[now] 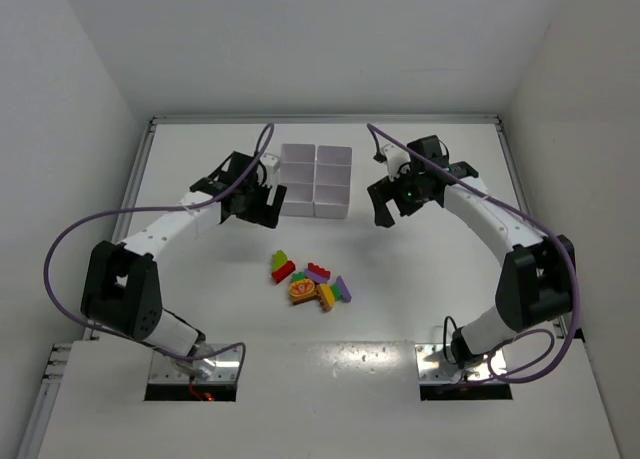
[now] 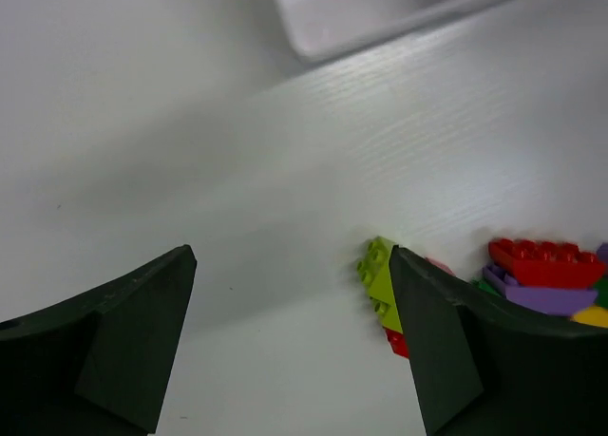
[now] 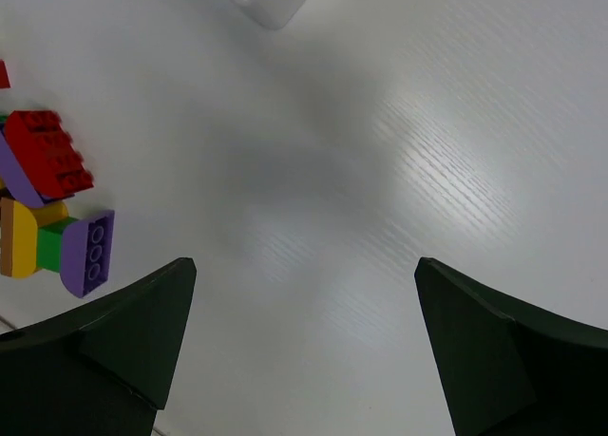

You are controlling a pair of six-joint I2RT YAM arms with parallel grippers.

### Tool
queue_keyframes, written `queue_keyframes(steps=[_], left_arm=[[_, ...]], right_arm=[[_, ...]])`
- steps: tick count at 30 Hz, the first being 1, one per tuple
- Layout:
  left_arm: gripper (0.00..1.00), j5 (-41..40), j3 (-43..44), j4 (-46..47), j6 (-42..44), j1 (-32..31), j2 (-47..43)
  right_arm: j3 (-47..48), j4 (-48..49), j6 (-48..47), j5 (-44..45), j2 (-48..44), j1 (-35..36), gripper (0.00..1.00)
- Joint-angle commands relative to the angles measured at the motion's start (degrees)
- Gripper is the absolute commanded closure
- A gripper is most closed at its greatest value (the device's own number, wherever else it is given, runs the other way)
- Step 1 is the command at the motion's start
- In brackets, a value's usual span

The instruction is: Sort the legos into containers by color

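The lime green brick [image 1: 279, 259] [image 2: 378, 276] is below my left gripper and back from it, and the bare tabletop gives my fingers room. I will move my left gripper down toward my base next and turn it onto the brick.
The legos [image 1: 310, 280] lie in a small pile in the middle of the table: red, green, yellow, orange and purple bricks. The white 2-by-3 container tray [image 1: 316, 180] stands behind them. My left gripper [image 1: 253, 210] is open and empty, above the table left of the tray. In the left wrist view a lime green brick [image 2: 378, 276] on a red one shows beside the right finger, with red and purple bricks [image 2: 545, 263] further right. My right gripper [image 1: 396, 205] is open and empty, right of the tray. Its view shows a red brick [image 3: 49, 150] and a purple brick [image 3: 88, 250] at the left.
A raised rim [image 1: 320, 120] borders the table at the back and sides. The two arm bases [image 1: 195, 369] sit at the near edge. A corner of the tray shows at the top of the left wrist view [image 2: 380, 18] and the right wrist view [image 3: 271, 1].
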Motion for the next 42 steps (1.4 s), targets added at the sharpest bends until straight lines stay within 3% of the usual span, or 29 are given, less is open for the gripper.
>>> queue_keyframes(steps=[1, 3, 6, 12, 15, 19, 21, 22, 27, 32, 36, 42], left_arm=[[0.11, 11.1, -1.3, 1.7, 7.2, 0.4, -3.4], [0.12, 17.3, -2.7, 0.0, 12.7, 0.4, -5.6], [0.13, 25.6, -5.4, -2.6, 24.6, 0.4, -8.1], [0.26, 23.5, -8.5, -3.4, 31.6, -2.6, -10.0], [0.33, 23.5, -10.8, -3.4, 41.3, -3.1, -10.8], [0.34, 26.0, -17.2, -4.5, 71.7, 0.6, -14.6], [0.36, 26.9, -17.8, -5.9, 80.7, 2.1, -13.5], [0.36, 27.6, -16.1, -8.6, 88.4, 4.0, -12.4], [0.34, 37.5, -4.0, -21.3, 105.4, 9.6, -0.1], [0.34, 40.7, 6.7, -33.3, 120.4, 10.9, 9.8], [0.34, 42.2, 8.8, -37.8, 126.2, 10.9, 13.2], [0.34, 42.2, 7.7, -38.0, 127.6, 9.7, 13.7]], right_arm=[[0.8, -1.4, -7.7, -4.5, -1.6, 0.4, 0.00], [0.8, -6.3, -13.0, -10.4, -1.6, 0.9, 0.00], [-0.8, -7.0, -14.9, -10.9, -1.6, 1.4, 0.02], [-2.2, -7.0, -15.6, -9.9, -2.2, 1.4, 0.04], [-2.2, -6.4, -15.6, -9.9, -2.2, 1.4, 0.04], [-2.2, -6.4, -15.6, -9.9, -1.7, 1.4, 0.04], [-2.2, -6.4, -15.6, -9.9, -1.6, 1.4, 0.04], [-2.2, -6.4, -15.6, -9.3, -1.6, 1.4, 0.04], [-2.2, -6.4, -15.6, -8.2, -1.6, 1.4, 0.04], [-2.2, -5.9, -15.6, -7.6, -2.2, 1.4, 0.04], [-2.2, -5.9, -15.6, -7.0, -2.2, 0.9, 0.04], [-2.8, -5.4, -15.6, -5.9, -2.2, 0.9, 0.04]])
